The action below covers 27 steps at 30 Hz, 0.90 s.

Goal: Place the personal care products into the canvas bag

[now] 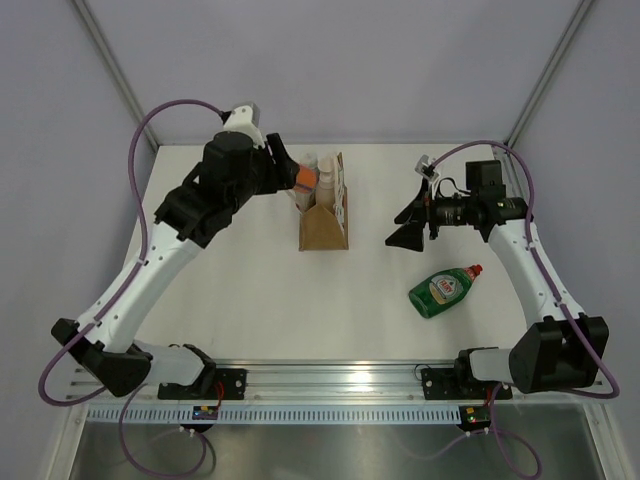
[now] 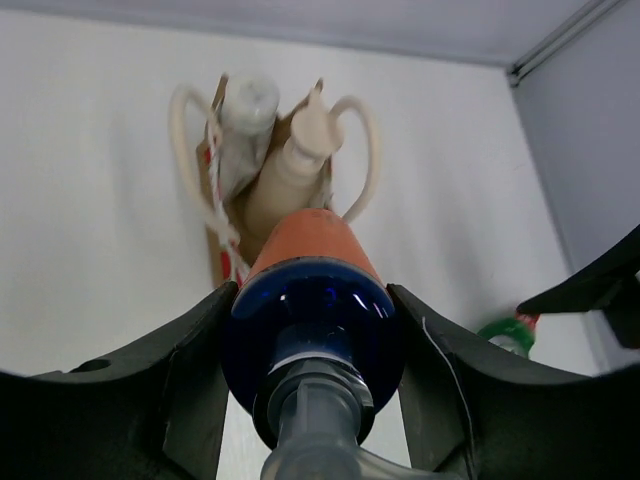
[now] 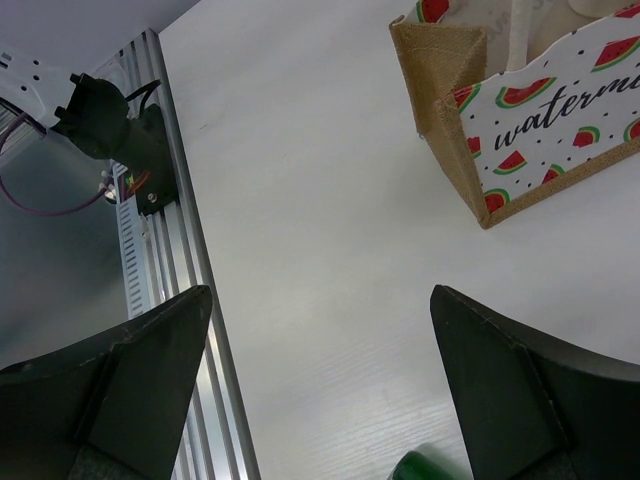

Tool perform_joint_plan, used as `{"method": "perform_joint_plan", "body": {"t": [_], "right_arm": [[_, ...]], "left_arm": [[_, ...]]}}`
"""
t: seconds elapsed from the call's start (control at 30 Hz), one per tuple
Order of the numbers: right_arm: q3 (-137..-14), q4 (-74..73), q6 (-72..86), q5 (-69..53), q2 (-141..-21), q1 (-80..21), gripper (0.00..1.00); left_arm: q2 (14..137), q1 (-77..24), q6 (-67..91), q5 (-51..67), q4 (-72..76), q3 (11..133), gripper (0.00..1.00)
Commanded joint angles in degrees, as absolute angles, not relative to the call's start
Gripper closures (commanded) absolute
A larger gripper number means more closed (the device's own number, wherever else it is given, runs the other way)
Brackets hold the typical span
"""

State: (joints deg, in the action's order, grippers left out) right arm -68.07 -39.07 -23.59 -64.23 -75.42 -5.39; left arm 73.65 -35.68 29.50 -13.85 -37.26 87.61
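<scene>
Next, my left gripper should move down onto the bag, toward the right in the top view, into the bag's near end (image 1: 322,222), since the tube (image 1: 308,159) and beige pump bottle take the bag's far end.
The canvas bag (image 1: 322,232) stands upright mid-table, its watermelon print facing right. The beige pump bottle (image 1: 326,176) and the white-capped tube (image 1: 308,159) stand inside it. My left gripper (image 1: 292,176) is at the bag's upper left, shut on a blue bottle with an orange body (image 1: 305,178). In the left wrist view that bottle (image 2: 310,290) fills the jaws. Beyond it the pump bottle (image 2: 295,165) and the tube (image 2: 245,115) stick out of the bag (image 2: 216,250). My right gripper (image 1: 408,228) is open and empty to the right of the bag (image 3: 540,100).
A green dish-soap bottle (image 1: 445,290) with a red cap lies on the table below the right gripper, and its edge shows in the right wrist view (image 3: 425,465). The aluminium rail (image 1: 320,378) runs along the near edge. Frame posts stand at the back corners.
</scene>
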Motion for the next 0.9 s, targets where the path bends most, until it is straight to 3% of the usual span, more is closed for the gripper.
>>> {"method": "perform_joint_plan", "body": {"t": [0.0, 0.37, 0.67, 0.87], "right_arm": [[-67.8, -41.0, -25.6, -65.9, -73.0, -4.4, 0.0], [-66.1, -43.1, -28.3, -66.0, -70.2, -0.9, 0.01], [-64.3, -42.9, -29.4, -65.2, -70.4, -0.5, 0.01], [-63.8, -44.9, -32.4, -63.4, -70.6, -0.5, 0.01]], "left_arm": [[78.3, -32.8, 26.5, -8.9, -29.0, 95.6, 1.0], [95.9, -30.1, 18.6, -7.3, -33.4, 106.2, 1.0], [102.9, -29.8, 14.3, -8.9, -33.9, 105.2, 1.0], [106.5, -29.9, 9.1, -9.1, -25.1, 101.3, 1.0]]}}
